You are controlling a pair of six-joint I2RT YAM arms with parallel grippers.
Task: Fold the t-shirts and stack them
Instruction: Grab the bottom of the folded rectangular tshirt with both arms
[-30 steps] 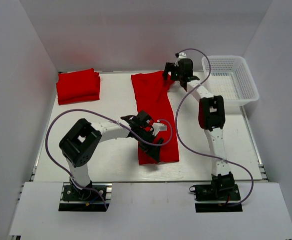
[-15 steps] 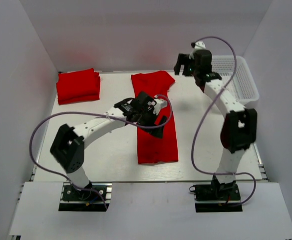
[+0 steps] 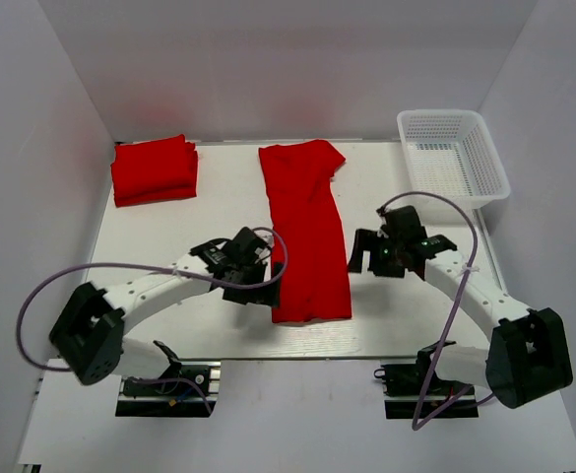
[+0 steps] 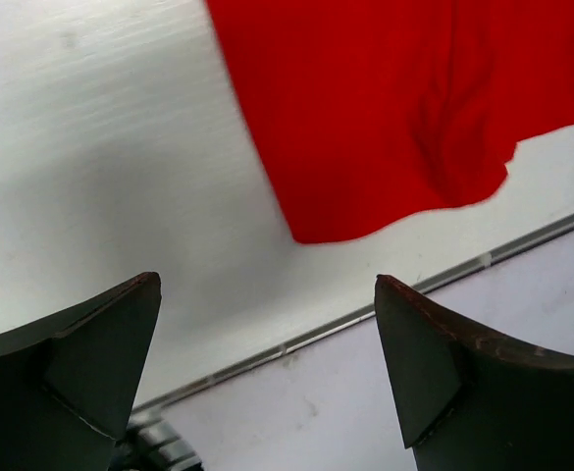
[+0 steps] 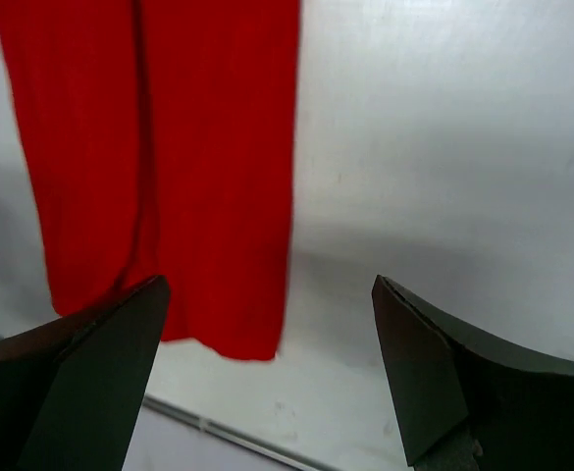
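Observation:
My right gripper is to go down, back and to the left in the top view next, onto the long folded t-shirt's near basket-side corner (image 3: 348, 314) (image 5: 268, 350), which lies flat and uncovered.
A red t-shirt (image 3: 305, 230), folded into a long strip, lies down the middle of the table. Its near end shows in the left wrist view (image 4: 385, 108) and in the right wrist view (image 5: 159, 167). A stack of folded red shirts (image 3: 154, 168) sits at the far left corner. My left gripper (image 3: 255, 288) is open and empty, just left of the strip's near end. My right gripper (image 3: 364, 258) is open and empty, just right of the strip. Neither touches the cloth.
A white plastic basket (image 3: 453, 157) stands at the far right corner. The table's near edge (image 3: 297, 357) runs just below the strip's near end. Purple cables loop from both arms.
Both arms have drawn back toward the near side. The left gripper left the strip's middle and went to its left. The right gripper came from the far collar end down to the strip's right.

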